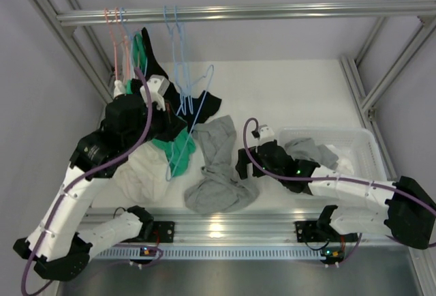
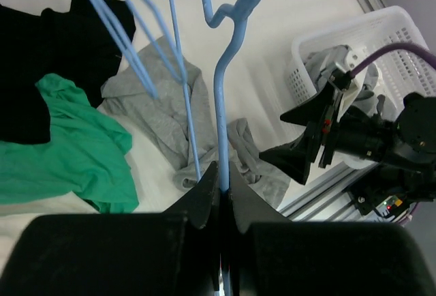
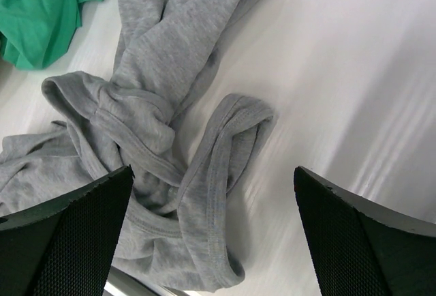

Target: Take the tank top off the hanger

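The tank top lies off the hanger. The hanger's wire (image 2: 223, 176) comes free next, once my left gripper rises outward and hooks it over the top bar beside the blue hangers.
The grey tank top (image 1: 218, 166) lies crumpled on the white table, its straps loose toward the front edge. My left gripper (image 1: 174, 127) is shut on the stem of a blue hanger (image 2: 228, 84), jaws closed around the wire (image 2: 223, 176). The hanger's wire runs over the grey tank top (image 2: 163, 112); I cannot tell whether it still threads a strap. My right gripper (image 1: 244, 163) is open and empty just right of the tank top. In the right wrist view it hangs low over a grey strap loop (image 3: 225, 146), fingers (image 3: 61, 234) wide apart.
Several blue and pink hangers (image 1: 178, 50) hang from the top rail. Green (image 1: 180, 149), black (image 1: 204, 101) and white (image 1: 146, 173) garments lie left of the tank top. A white basket (image 1: 364, 146) with clothes stands at the right. The table's metal front rail (image 1: 225, 228) is close.
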